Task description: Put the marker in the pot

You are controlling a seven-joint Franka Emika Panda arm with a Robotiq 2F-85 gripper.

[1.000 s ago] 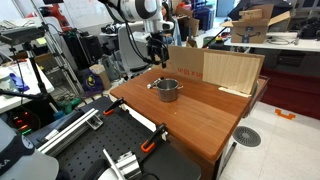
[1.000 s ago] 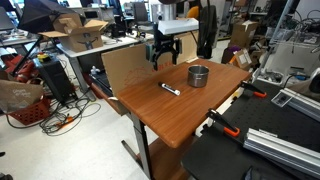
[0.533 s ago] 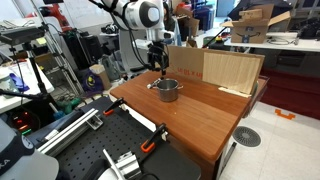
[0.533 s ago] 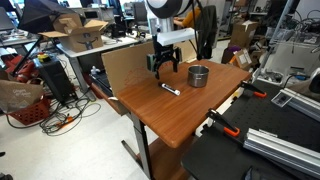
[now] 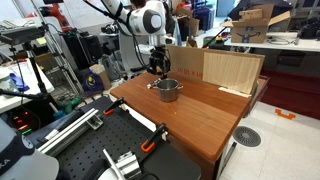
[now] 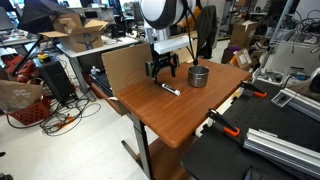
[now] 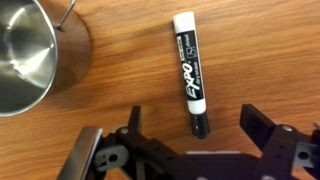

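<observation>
I should lower my gripper a little next, as its open fingers are already on either side of the black cap [image 6: 163, 85] [image 7: 200, 123], and then close on the marker.
The marker [image 7: 191, 73] is a white pen with a black cap, lying flat on the wooden table. It also shows in an exterior view [image 6: 170, 90]. The steel pot [image 7: 32, 52] stands to its side, empty, and shows in both exterior views [image 5: 167, 90] [image 6: 198, 76]. My gripper [image 7: 192, 131] is open, its two fingers spread either side of the marker's black cap end and above it. In one exterior view the gripper [image 6: 162, 72] hangs low over the table between the marker and the cardboard box; in the other it is behind the pot [image 5: 157, 66].
A tan cardboard box [image 5: 215, 68] stands on the table's far side, also seen side-on [image 6: 122, 66]. The table edge [image 6: 150, 135] drops off near the marker. Clamps and metal rails [image 6: 280, 140] lie on the neighbouring bench.
The gripper has come down toward the table and the marker, staying open. The marker and pot have not moved.
</observation>
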